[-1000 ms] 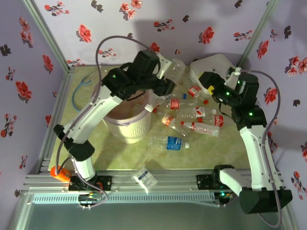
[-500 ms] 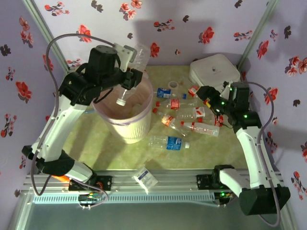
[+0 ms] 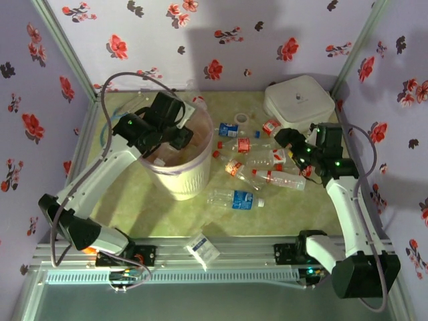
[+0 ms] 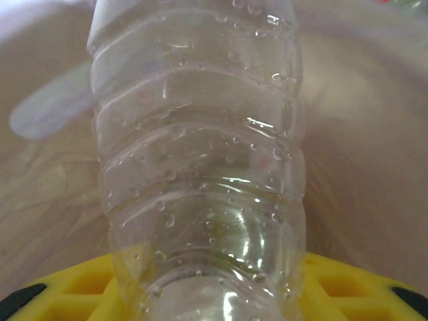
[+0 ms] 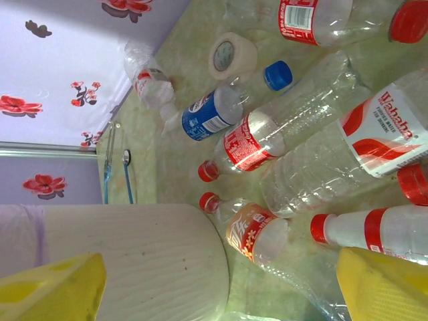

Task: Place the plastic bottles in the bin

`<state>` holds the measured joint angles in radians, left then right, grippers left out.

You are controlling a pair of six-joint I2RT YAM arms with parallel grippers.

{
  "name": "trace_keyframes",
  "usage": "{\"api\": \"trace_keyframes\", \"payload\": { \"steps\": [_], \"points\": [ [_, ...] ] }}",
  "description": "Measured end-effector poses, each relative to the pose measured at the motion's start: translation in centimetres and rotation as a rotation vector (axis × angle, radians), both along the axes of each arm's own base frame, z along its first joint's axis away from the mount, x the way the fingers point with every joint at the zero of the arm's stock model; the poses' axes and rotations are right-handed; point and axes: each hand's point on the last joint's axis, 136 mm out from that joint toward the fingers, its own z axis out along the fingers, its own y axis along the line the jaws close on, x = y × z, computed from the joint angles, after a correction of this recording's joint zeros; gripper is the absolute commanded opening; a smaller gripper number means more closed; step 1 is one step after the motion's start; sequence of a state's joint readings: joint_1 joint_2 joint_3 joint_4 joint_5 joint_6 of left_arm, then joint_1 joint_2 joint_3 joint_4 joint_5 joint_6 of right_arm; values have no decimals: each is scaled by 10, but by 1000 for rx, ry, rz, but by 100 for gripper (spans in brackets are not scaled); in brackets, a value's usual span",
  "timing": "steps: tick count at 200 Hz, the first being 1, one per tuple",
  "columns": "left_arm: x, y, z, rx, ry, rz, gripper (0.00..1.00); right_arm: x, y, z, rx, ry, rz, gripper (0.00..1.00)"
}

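I will lower the clear ribbed bottle deeper into the bagged bin with my left gripper and release it there, since the bag's inside shows on both sides.
My left gripper (image 3: pixel 170 138) reaches down into the bin (image 3: pixel 182 175), a white ribbed wastebasket with a pinkish bag. In the left wrist view the gripper (image 4: pixel 207 297) is shut on a clear ribbed plastic bottle (image 4: pixel 200 140), with the bag's wall behind it. Several more bottles (image 3: pixel 267 160) with red or blue labels lie on the table right of the bin. My right gripper (image 3: pixel 289 140) hovers open over them. The right wrist view has that gripper (image 5: pixel 221 287) above a red-labelled bottle (image 5: pixel 257 237) beside the bin's wall (image 5: pixel 134 261), holding nothing.
A flat white box (image 3: pixel 299 100) sits at the back right. A roll of tape (image 5: pixel 232 55) lies near the far bottles. A small white-blue packet (image 3: pixel 203 247) rests by the front rail. A blue cable (image 3: pixel 107 130) loops left of the bin.
My left arm carried the bottle from the pile over to the bin and has now lowered it inside. The right gripper has shifted slightly down and left over the bottles.
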<state>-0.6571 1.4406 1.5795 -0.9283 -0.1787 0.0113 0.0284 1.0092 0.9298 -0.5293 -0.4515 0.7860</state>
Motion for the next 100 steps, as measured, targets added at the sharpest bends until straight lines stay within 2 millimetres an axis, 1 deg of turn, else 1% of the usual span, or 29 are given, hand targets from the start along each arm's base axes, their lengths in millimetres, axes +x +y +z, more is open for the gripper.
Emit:
{"api": "trace_keyframes", "payload": {
  "steps": [20, 39, 62, 100],
  "points": [
    [-2, 14, -14, -17, 17, 22, 24, 0, -1, -5, -3, 10, -5, 90],
    [-3, 21, -18, -43, 12, 32, 24, 0, -2, -7, -3, 13, -7, 90],
    [-3, 20, -27, -58, 22, 25, 23, 1, -2, -10, -4, 20, -8, 90],
    [1, 15, -54, -32, 75, 0, 20, 0, -2, -18, -4, 38, -9, 90]
  ]
}}
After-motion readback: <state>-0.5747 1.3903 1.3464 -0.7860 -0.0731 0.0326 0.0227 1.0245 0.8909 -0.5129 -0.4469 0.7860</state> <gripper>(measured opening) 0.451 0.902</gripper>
